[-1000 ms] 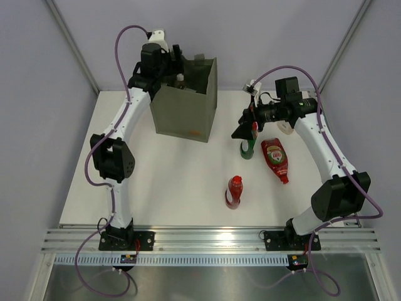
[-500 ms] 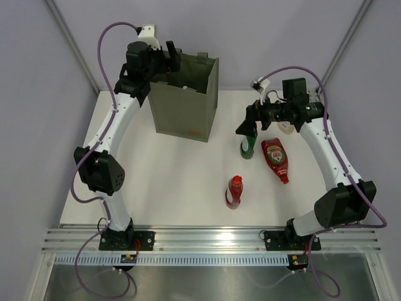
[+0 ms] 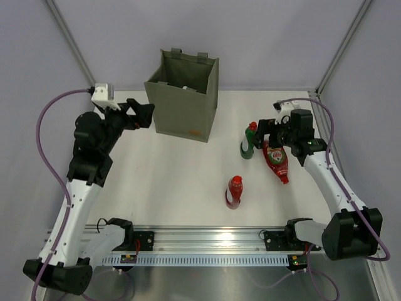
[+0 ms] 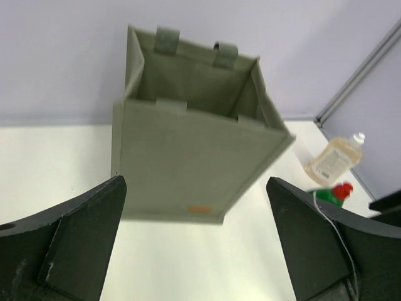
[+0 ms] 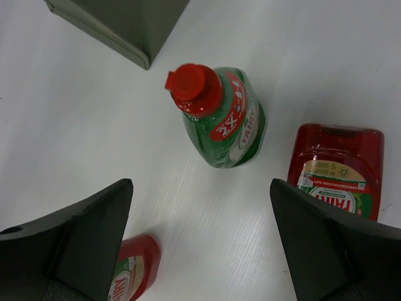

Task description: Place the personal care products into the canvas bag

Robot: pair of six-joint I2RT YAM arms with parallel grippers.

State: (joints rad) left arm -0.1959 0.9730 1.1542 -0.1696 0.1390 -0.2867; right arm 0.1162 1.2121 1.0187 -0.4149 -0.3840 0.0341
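Note:
The bottle is standing upright with its cap on top, so I need to move my right gripper to the left in the top view next, and down around the green bottle's upper body (image 3: 250,136) (image 5: 219,117).
The olive canvas bag (image 3: 185,103) stands open at the back; something pale shows inside it. My left gripper (image 3: 143,113) is open and empty, just left of the bag and facing its side (image 4: 194,163). My right gripper (image 3: 264,133) is open and empty, above and right of the upright green bottle with a red cap (image 3: 248,143), which the right wrist view shows between and beyond the fingers (image 5: 225,122). One red bottle (image 3: 276,160) lies right of it, also in the right wrist view (image 5: 335,166). Another red bottle (image 3: 234,191) stands upright nearer the front. An amber bottle (image 4: 335,158) stands behind the green one.
The white table (image 3: 163,182) ends at a metal rail (image 3: 207,241) in front. Grey walls and frame posts (image 3: 338,44) close the back and sides. The right arm's links (image 3: 332,182) run along the table's right edge.
My left arm has pulled away from the bag's top, up and to the left. My right gripper has backed off to the right from the green bottle, which stays upright.

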